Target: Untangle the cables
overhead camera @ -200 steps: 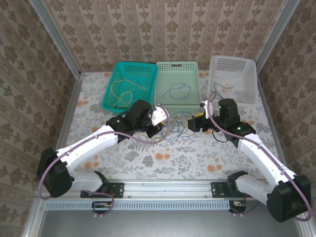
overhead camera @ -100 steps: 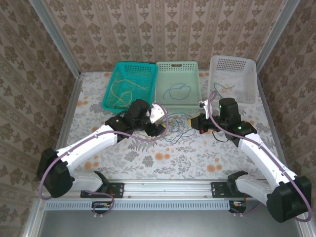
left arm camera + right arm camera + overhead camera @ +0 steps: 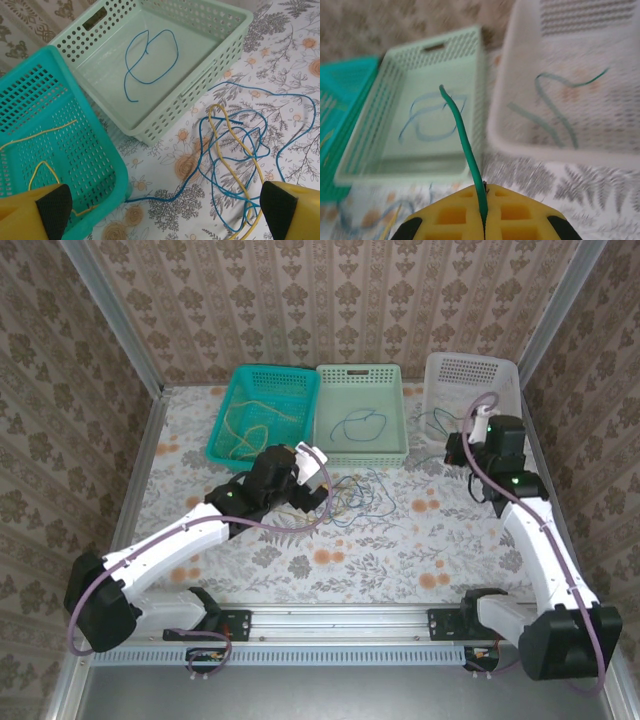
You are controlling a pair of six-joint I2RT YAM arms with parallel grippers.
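Observation:
I will move my right gripper outward and over the inside of the white basket (image 3: 577, 92) to let go of the thin green cable (image 3: 465, 140), because a green cable is already lying there.
A loose tangle of blue and yellow cables (image 3: 362, 495) lies on the flowered table in front of the mint basket; the left wrist view shows the same tangle (image 3: 235, 150) spread flat. My left gripper (image 3: 322, 483) hovers just left of it, open (image 3: 165, 215), with nothing between its yellow fingers (image 3: 282, 212). Over by the near left corner of the white basket, my right gripper (image 3: 455, 448) is shut (image 3: 484, 212) on a thin green cable (image 3: 465, 140), whose free end sticks up from the jaws.
Three baskets stand in a row at the back. The teal basket (image 3: 230, 435) holds yellow cable (image 3: 42, 167). The mint basket (image 3: 400, 420) holds a blue cable (image 3: 150, 55). The white basket (image 3: 505, 375) holds a green cable (image 3: 555, 105).
My right gripper shut on the green cable and carried it up and right, from the tangle to the white basket. My left gripper opened and drew back slightly left.

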